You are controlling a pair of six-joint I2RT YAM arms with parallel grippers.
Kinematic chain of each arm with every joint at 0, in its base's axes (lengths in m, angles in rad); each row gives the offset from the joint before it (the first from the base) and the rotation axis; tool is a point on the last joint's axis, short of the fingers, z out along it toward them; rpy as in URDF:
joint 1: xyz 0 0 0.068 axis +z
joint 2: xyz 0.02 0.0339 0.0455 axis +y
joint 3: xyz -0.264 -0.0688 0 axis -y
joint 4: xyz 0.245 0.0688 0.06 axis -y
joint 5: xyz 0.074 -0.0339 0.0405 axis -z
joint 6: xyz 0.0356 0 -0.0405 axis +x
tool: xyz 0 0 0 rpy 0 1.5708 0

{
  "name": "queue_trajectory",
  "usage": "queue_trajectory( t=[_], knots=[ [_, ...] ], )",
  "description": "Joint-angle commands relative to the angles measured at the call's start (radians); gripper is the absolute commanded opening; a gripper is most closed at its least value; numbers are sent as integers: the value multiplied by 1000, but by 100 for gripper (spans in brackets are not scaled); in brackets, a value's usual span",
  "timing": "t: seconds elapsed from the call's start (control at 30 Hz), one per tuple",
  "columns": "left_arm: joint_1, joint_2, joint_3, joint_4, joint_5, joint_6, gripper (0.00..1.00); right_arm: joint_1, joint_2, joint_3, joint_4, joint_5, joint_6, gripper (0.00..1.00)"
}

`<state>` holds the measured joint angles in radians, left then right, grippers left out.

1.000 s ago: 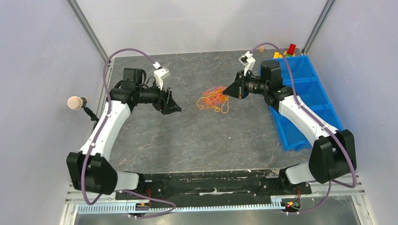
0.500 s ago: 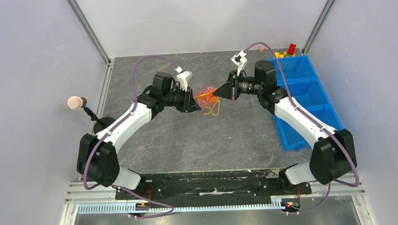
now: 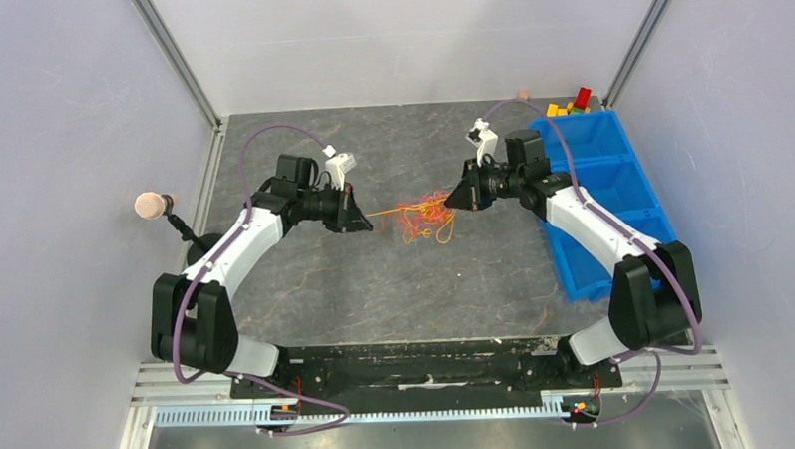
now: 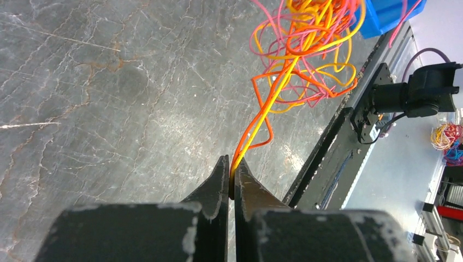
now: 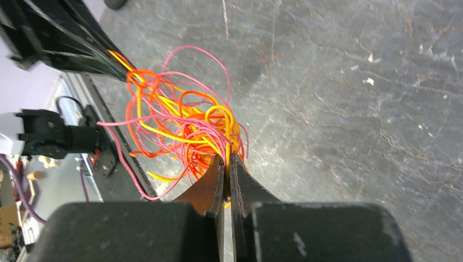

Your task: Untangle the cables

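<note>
I will next bring my left gripper down with the orange and yellow cables and release them on top of the table, since the open table lies below it, beside the hanging tangle.
The cables [image 3: 425,214] are a loose tangle of orange, yellow and pink strands hanging between my two grippers at mid-table. My left gripper [image 3: 358,218] is shut on an orange and a yellow strand. In the left wrist view these two run taut from the gripper tips [image 4: 231,164] up to the tangled cables [image 4: 297,49]. My right gripper [image 3: 459,197] is shut on the tangle's right side. In the right wrist view its jaws [image 5: 226,161] pinch yellow and orange strands at the edge of the cables [image 5: 180,120].
A blue compartment bin [image 3: 622,192] stands along the right side, under the right arm. Coloured blocks [image 3: 569,104] sit at its far end. A round-headed object on a stalk [image 3: 151,205] stands at the left wall. The black base rail [image 3: 409,369] runs along the near edge.
My left gripper went from open to the tangle, shut on strands, then drew back left, pulling them taut. The right gripper stayed shut on the tangle, shifting slightly left then right.
</note>
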<state>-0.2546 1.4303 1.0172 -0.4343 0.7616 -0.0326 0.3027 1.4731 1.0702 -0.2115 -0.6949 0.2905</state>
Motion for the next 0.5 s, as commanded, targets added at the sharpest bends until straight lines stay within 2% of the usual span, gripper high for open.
queue_trajectory(
  t=[0.0, 0.1, 0.17, 0.27, 0.37, 0.47],
  knots=[
    [92, -51, 3, -74, -74, 85, 2, -45, 33, 20, -92, 212, -140, 0],
    [145, -17, 29, -144, -125, 148, 2, -48, 46, 2, -108, 313, -203, 1],
    [138, 12, 23, -176, -60, 166, 2, -48, 75, 2, -110, 248, -202, 12],
    [64, 100, 17, -188, -24, 132, 2, -25, 139, 19, -90, 138, -159, 14],
    [12, 172, 17, -128, -28, 84, 2, 24, 194, 49, -91, 159, -166, 17],
    [12, 216, 29, -68, -38, 2, 2, 50, 234, 79, -118, 189, -183, 41]
  ],
)
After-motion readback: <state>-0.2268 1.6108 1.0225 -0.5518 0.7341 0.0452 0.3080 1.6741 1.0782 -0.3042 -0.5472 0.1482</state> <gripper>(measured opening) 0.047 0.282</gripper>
